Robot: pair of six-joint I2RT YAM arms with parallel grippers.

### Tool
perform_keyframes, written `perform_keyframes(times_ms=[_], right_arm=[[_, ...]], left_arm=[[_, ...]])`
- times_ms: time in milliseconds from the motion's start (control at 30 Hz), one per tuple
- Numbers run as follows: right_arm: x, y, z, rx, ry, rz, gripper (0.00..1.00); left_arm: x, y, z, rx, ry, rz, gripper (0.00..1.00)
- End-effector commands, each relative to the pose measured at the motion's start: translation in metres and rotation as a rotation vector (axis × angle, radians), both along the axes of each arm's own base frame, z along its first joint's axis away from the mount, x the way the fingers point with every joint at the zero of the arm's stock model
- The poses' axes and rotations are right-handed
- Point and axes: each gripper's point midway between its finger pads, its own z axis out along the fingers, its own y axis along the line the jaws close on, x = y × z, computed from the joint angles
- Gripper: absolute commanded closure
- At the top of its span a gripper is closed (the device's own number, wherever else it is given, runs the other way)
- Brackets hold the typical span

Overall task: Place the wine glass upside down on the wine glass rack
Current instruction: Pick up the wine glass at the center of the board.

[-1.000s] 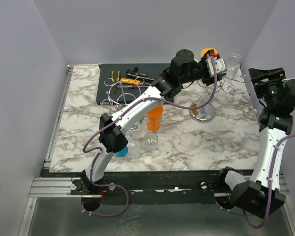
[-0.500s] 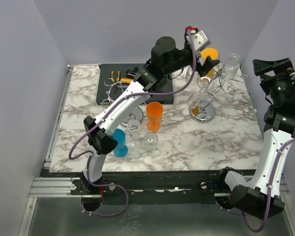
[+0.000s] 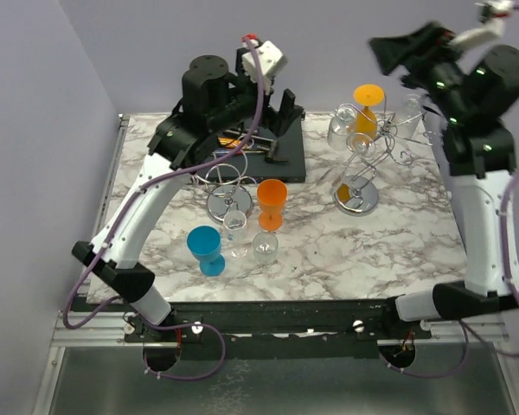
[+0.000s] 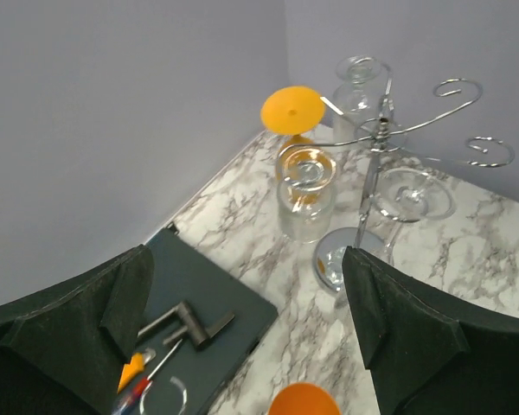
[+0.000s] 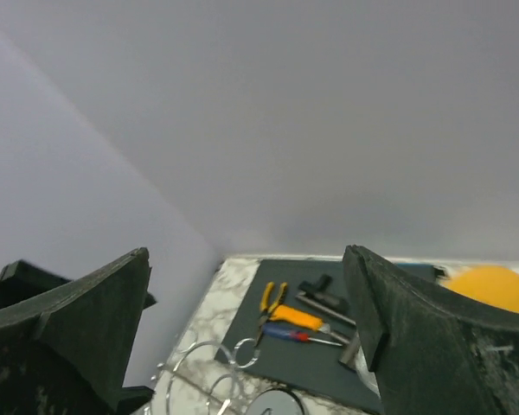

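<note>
The near upright clear glass stands below my right gripper, left in the top view. Next, my right gripper swings back that way and down onto the glass's rim.
The chrome wine glass rack stands at the back right of the marble table. An orange wine glass hangs upside down on it, with clear glasses beside it. An orange glass, a blue glass and two clear glasses stand upright near the table's middle. My left gripper is open and empty, raised left of the rack. High at the back right, my right gripper is open and empty too.
A second chrome rack stands left of centre. A dark mat at the back holds yellow pliers, a screwdriver and other tools. Grey walls close in the table on three sides.
My left gripper has drawn back leftward from the rack and opened fully, leaving the orange glass hanging there. My right arm has swung upward and its jaws have opened.
</note>
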Motion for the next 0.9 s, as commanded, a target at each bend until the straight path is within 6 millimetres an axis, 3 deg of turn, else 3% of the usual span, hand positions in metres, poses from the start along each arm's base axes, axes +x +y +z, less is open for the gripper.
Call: perform_keyframes(times_ms=[0, 100, 167, 267, 367, 467, 600, 867], right_arm=[[0.020, 0.111, -0.017, -0.256, 0.045, 0.110, 0.00], [0.015, 0.179, -0.027, -0.368, 0.049, 0.162, 0.00], [0.008, 0.210, -0.040, -0.415, 0.066, 0.198, 0.00], [-0.005, 0.238, -0.061, -0.460, 0.092, 0.226, 0.00], [-0.025, 0.252, -0.076, -0.480, 0.105, 0.251, 0.00], [-0.044, 0.265, -0.110, -0.518, 0.171, 0.283, 0.01], [-0.075, 0.272, -0.163, -0.563, 0.266, 0.314, 0.03], [-0.127, 0.255, -0.262, -0.616, 0.507, 0.361, 0.11]], left_arm=[[-0.010, 0.070, -0.009, 0.031, 0.074, 0.156, 0.01], [-0.019, 0.109, -0.006, 0.082, -0.003, 0.241, 0.01], [-0.019, 0.140, -0.004, 0.074, -0.012, 0.347, 0.01], [-0.022, 0.178, -0.011, 0.088, -0.017, 0.451, 0.01], [-0.026, 0.203, -0.019, 0.117, -0.020, 0.530, 0.01], [-0.031, 0.215, -0.033, 0.146, 0.009, 0.575, 0.01], [-0.041, 0.216, -0.048, 0.146, 0.041, 0.563, 0.01], [-0.046, 0.203, -0.071, 0.119, 0.106, 0.504, 0.01]])
